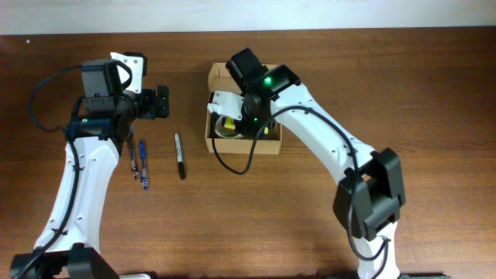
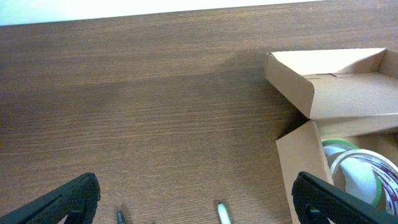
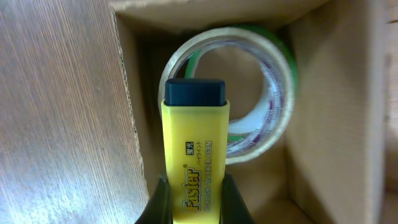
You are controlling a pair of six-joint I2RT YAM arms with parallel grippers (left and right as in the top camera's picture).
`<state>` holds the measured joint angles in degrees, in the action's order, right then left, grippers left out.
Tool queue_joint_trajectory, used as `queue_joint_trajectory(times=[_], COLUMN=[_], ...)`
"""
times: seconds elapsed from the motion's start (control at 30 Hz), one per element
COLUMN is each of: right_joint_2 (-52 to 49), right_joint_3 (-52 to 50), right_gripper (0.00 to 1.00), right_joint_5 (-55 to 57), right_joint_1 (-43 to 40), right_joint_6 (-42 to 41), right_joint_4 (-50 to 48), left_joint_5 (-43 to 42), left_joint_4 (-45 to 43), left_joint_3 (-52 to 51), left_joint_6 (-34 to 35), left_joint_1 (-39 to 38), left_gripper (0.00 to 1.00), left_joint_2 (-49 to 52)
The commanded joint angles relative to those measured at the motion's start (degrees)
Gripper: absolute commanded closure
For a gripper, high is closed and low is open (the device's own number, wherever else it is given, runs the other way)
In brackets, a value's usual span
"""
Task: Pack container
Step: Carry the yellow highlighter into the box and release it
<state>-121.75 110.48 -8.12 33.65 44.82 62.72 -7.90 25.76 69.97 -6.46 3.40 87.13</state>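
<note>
I will next lower the highlighter [image 3: 194, 155] with my right gripper into the gap along the box's near side [image 3: 150, 134] and let go of it there, because the tape rolls leave that part of the box open.
The container, a tan cardboard box [image 1: 273, 142] with its flap lid open at the back, sits at the table's middle. It also shows in the left wrist view [image 2: 298, 155] and in the right wrist view [image 3: 323, 99]. Tape rolls [image 3: 273, 81] lie inside it. My right gripper [image 3: 194, 199] is shut on a yellow highlighter [image 3: 194, 155] with a dark cap, held over the box above the tape. My left gripper [image 2: 196, 199] is open and empty, high over the table left of the box; in the overhead view [image 1: 161, 102] it is near the pens.
A black marker [image 1: 180, 156] lies left of the box. A blue pen [image 1: 142, 165] and a dark pen [image 1: 132, 158] lie further left, below my left gripper. Two pen tips [image 2: 222, 213] show between the left fingers.
</note>
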Motion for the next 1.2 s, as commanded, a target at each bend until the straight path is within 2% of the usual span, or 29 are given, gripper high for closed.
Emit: queue_joint_trajectory(times=[0.0, 0.73, 0.77, 0.8, 0.87, 1.17], right_joint_2=[-1.4, -2.6, -2.6, -2.5, -2.5, -1.2], right_joint_3=[0.3, -4.3, -4.3, -4.3, -4.3, -4.3], right_gripper=[0.96, 0.96, 0.92, 0.79, 0.67, 0.53], right_joint_5=[-1.2, -4.3, -4.3, -4.3, -3.8, -1.4], right_joint_1=[0.1, 0.0, 0.0, 0.0, 0.0, 0.0], right_joint_6=[1.5, 1.4, 1.3, 1.0, -0.8, -3.2], right_joint_4=[-0.1, 0.0, -0.2, -0.5, -1.2, -2.4], left_joint_5=[0.2, 0.2, 0.2, 0.2, 0.2, 0.2], left_joint_4=[0.0, 0.0, 0.0, 0.0, 0.0, 0.0], left_joint_3=[0.8, 0.8, 0.8, 0.8, 0.8, 0.8], left_joint_6=[-0.9, -1.0, -1.0, -1.0, -0.9, -1.0], left_joint_1=[0.1, 0.1, 0.1, 0.1, 0.1, 0.1], left_gripper=[0.01, 0.01, 0.01, 0.01, 0.01, 0.01], left_joint_2=[0.3, 0.3, 0.3, 0.3, 0.3, 0.3])
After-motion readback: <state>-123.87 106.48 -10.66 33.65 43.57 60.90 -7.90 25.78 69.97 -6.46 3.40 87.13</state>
